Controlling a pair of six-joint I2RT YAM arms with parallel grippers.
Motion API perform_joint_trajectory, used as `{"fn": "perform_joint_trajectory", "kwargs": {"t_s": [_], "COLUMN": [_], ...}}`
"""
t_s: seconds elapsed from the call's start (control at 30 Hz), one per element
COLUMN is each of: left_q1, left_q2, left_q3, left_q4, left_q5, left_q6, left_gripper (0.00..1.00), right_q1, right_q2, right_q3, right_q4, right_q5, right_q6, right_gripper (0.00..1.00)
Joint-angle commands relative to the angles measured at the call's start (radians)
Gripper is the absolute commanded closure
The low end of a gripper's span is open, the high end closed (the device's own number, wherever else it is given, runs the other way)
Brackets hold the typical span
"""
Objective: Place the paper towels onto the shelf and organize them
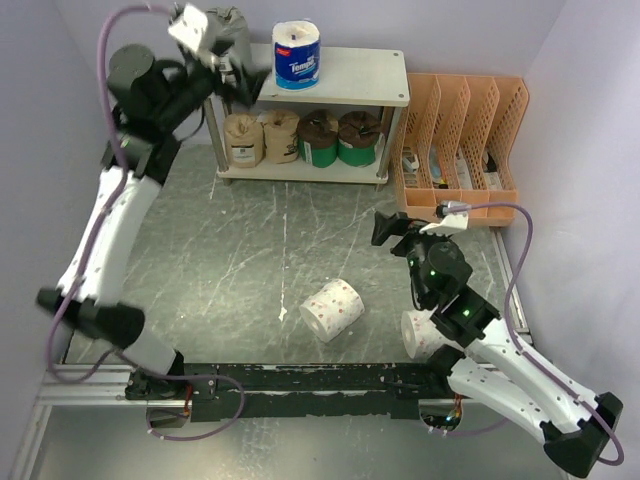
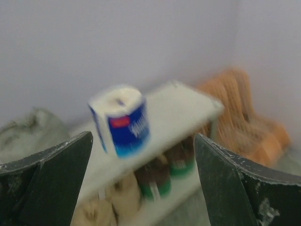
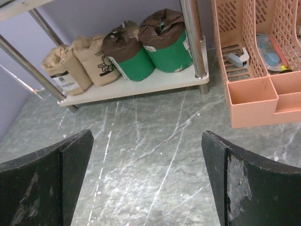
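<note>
I need to move my left gripper back from the shelf (image 1: pixel 370 75) next and lower it onto the white dotted roll's near rim, because that roll is still on the table.
The shelf (image 1: pixel 370 75) stands at the back of the table. On its top board are a blue-and-white paper towel roll (image 1: pixel 297 55) and a grey roll (image 1: pixel 230 28). Its lower board holds two tan kraft rolls (image 1: pixel 262 137) and two brown-and-green rolls (image 1: pixel 338 138). My left gripper (image 1: pixel 240 72) hovers open by the grey roll, empty; its blurred wrist view shows the blue-and-white roll (image 2: pixel 121 120) ahead. A white dotted roll (image 1: pixel 332 309) lies on the table. Another white roll (image 1: pixel 418 335) is half hidden under my right arm. My right gripper (image 1: pixel 390 232) is open and empty above the table, facing the shelf's lower board (image 3: pixel 141 89).
An orange perforated file organizer (image 1: pixel 460 140) stands right of the shelf with small items inside. The grey marbled tabletop (image 1: pixel 250 250) lies between the shelf and the arms. Purple walls close in on three sides.
</note>
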State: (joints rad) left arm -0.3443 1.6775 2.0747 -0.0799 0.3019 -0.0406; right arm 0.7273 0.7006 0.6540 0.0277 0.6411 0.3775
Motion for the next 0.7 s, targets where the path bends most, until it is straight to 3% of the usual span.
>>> {"fn": "perform_joint_trajectory", "kwargs": {"t_s": [0.0, 0.1, 0.23, 0.47, 0.67], "left_q1": [-0.008, -0.022, -0.057, -0.073, -0.169], "left_q2": [-0.171, -0.318, -0.408, -0.34, -0.253], "left_q3": [-0.382, -0.722, -0.991, -1.085, -1.117], "left_q4": [-0.496, -0.61, -0.659, -0.572, -0.427], "left_q5": [0.452, 0.658, 0.667, 0.779, 0.755], "left_q6": [0.391, 0.665, 1.006, 1.153, 1.059], "left_gripper": [0.0, 0.0, 0.0, 0.0, 0.0], "right_q1": [-0.009, -0.008, -0.01, -0.01, -0.009], "right_q2": [-0.057, -0.104, -0.179, -0.275, -0.253], "right_q3": [-0.01, -0.026, -0.037, -0.047, -0.004], "right_q4": [-0.046, -0.049, -0.035, -0.019, -0.098], "right_q5": [0.004, -0.005, -0.05, -0.09, -0.054], "right_q6": [0.055, 0.082, 0.098, 0.114, 0.138], "right_gripper": [0.0, 0.0, 0.0, 0.0, 0.0]}}
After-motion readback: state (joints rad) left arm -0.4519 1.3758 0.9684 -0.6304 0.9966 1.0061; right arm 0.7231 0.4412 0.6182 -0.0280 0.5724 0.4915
